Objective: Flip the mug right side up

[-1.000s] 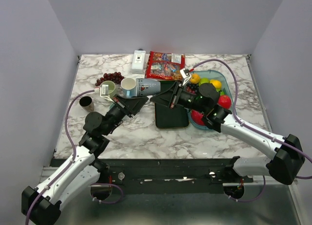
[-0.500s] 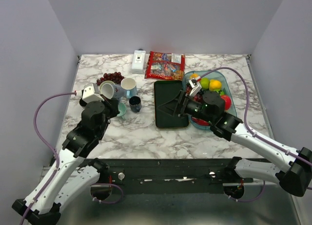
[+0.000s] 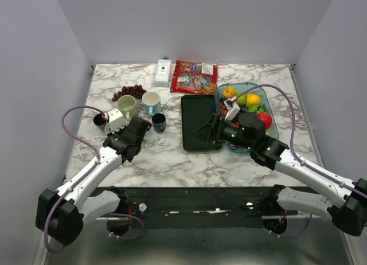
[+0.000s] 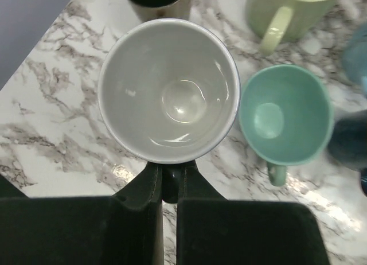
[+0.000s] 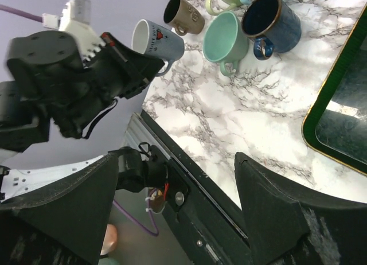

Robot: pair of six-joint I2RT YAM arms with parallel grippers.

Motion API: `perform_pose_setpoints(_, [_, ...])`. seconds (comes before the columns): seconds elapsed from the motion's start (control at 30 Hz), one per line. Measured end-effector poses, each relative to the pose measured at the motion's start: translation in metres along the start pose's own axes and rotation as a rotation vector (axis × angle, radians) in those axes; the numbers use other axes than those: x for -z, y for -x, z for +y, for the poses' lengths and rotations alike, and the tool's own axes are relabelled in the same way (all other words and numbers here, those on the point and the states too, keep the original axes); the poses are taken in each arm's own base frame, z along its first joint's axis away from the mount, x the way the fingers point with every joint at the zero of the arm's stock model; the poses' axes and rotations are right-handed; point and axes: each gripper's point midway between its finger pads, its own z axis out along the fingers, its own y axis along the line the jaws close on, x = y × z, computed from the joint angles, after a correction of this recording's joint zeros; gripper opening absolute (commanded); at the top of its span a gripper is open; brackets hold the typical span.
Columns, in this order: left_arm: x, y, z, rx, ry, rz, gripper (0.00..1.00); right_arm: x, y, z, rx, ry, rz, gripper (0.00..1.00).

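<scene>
My left gripper will lower the white mug [image 4: 169,93], opening side up but above the table, toward the table beside the brown and teal mugs.
The white mug [image 4: 169,93] stands mouth up under my left wrist camera, its empty inside showing. The right wrist view shows the white mug [image 5: 157,41] with a red mark on its side, slightly tilted, near the table's left front edge. My left gripper [image 4: 169,176] is shut on the mug's handle; it also shows in the right wrist view [image 5: 153,67] and the top view [image 3: 133,133], where the wrist hides the mug. My right gripper [image 5: 178,207] is open and empty, above the dark tray [image 3: 200,107] in the top view [image 3: 202,132].
Beside the white mug stand a teal mug [image 4: 285,115], a brown mug [image 3: 100,120], a green mug [image 3: 127,105], a white and blue mug [image 3: 152,101] and a dark blue mug [image 3: 159,123]. Grapes [image 3: 129,92], a snack bag [image 3: 195,77] and a fruit bowl [image 3: 270,117] lie further back.
The mug, held up high between both grippers over the table's middle, has gone left and down with my left arm and turned mouth up. My right gripper has let go and drawn back.
</scene>
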Motion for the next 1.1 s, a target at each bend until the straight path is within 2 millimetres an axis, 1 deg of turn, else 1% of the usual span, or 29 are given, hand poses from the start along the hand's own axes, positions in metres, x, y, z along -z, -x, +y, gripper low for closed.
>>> perform_pose_setpoints(0.2, [-0.033, -0.034, 0.018, 0.002, 0.120, 0.045, 0.00, 0.012, -0.002, -0.004, 0.007, -0.011, -0.010, 0.88])
perform_pose_setpoints(0.27, [-0.040, -0.040, 0.021, 0.003, 0.140, 0.056, 0.00, 0.014, -0.004, -0.008, 0.011, -0.025, -0.011, 0.88])
perform_pose_setpoints(0.4, [-0.049, -0.042, 0.020, 0.028, 0.153, 0.068, 0.00, 0.015, -0.006, -0.014, 0.016, -0.045, -0.009, 0.88])
perform_pose_setpoints(0.67, [-0.062, -0.041, 0.019, 0.094, 0.145, 0.103, 0.02, 0.015, -0.006, -0.017, 0.019, -0.059, -0.009, 0.89])
perform_pose_setpoints(0.8, [-0.068, -0.048, 0.016, 0.107, 0.129, 0.139, 0.03, 0.016, -0.007, -0.019, 0.018, -0.069, -0.007, 0.89])
perform_pose_setpoints(0.83, [-0.069, -0.050, 0.016, 0.104, 0.130, 0.145, 0.07, 0.016, -0.007, -0.020, 0.018, -0.072, -0.006, 0.89])
perform_pose_setpoints(0.9, [-0.071, -0.049, 0.015, 0.110, 0.127, 0.145, 0.11, 0.017, -0.008, -0.020, 0.018, -0.077, -0.007, 0.89])
perform_pose_setpoints(0.97, [-0.073, -0.048, 0.014, 0.114, 0.127, 0.144, 0.33, 0.019, -0.008, -0.021, 0.017, -0.081, -0.008, 0.89])
perform_pose_setpoints(1.0, [-0.073, -0.048, 0.014, 0.113, 0.127, 0.143, 0.41, 0.019, -0.007, -0.021, 0.017, -0.083, -0.009, 0.89])
perform_pose_setpoints(1.03, [-0.073, -0.049, 0.013, 0.110, 0.123, 0.146, 0.57, 0.019, -0.007, -0.021, 0.017, -0.085, -0.010, 0.89])
perform_pose_setpoints(1.1, [-0.073, -0.052, 0.010, 0.116, 0.110, 0.162, 0.75, 0.019, -0.008, -0.023, 0.016, -0.091, -0.009, 0.89])
